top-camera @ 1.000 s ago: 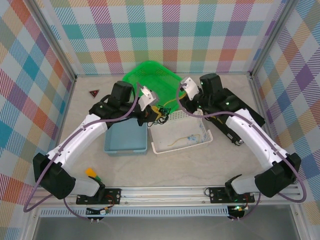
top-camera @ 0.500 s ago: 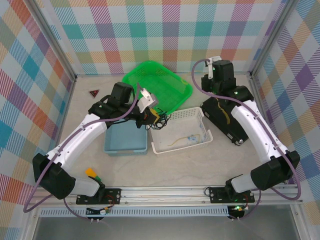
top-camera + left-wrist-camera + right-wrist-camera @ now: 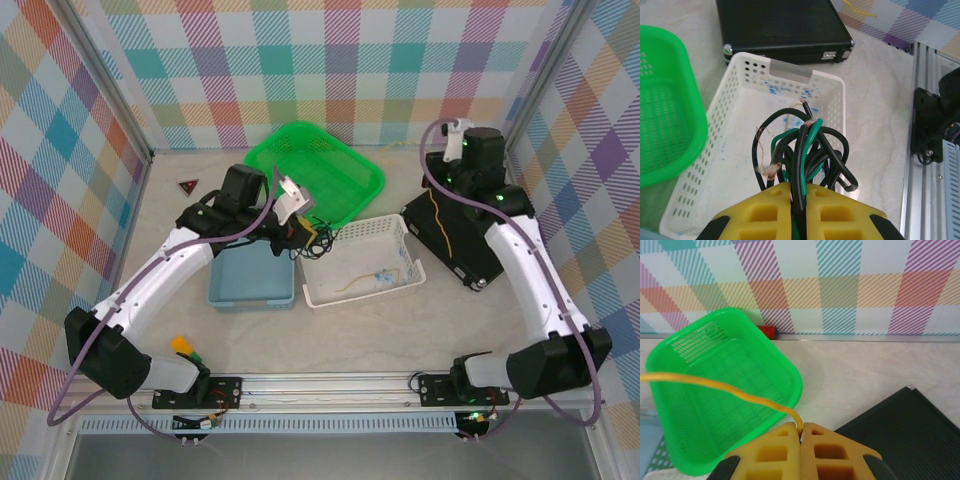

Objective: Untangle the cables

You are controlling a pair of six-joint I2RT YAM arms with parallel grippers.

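Note:
The white basket [image 3: 372,232] already holds a tan-yellow cable, so my right gripper will next pull the yellow end back toward the knotted bundle, over the basket, and let go.
A knotted bundle of black and green cables [image 3: 805,150] sticks out of my left gripper [image 3: 798,186], which is shut on it above the left end of the white perforated basket [image 3: 740,125]. From above, that bundle [image 3: 322,237] hangs at the left gripper [image 3: 305,228]. My right gripper [image 3: 801,429] is shut partway along a single yellow cable [image 3: 730,390], which trails left over the green basket [image 3: 715,390]. From above, the right gripper [image 3: 450,130] is raised at the back right and the yellow cable [image 3: 437,212] dangles over the black case [image 3: 460,250]. Another tan-yellow cable [image 3: 352,284] lies in the white basket [image 3: 372,232].
A blue tray [image 3: 250,280] sits left of the white basket, below my left arm. The green basket [image 3: 315,170] stands at the back centre. A small red triangle [image 3: 188,185] lies at the far left. Checked walls close the back and sides.
My right arm has swung from beside the bundle to the back right corner, drawing the yellow cable away with it. The left gripper has stayed put with the bundle.

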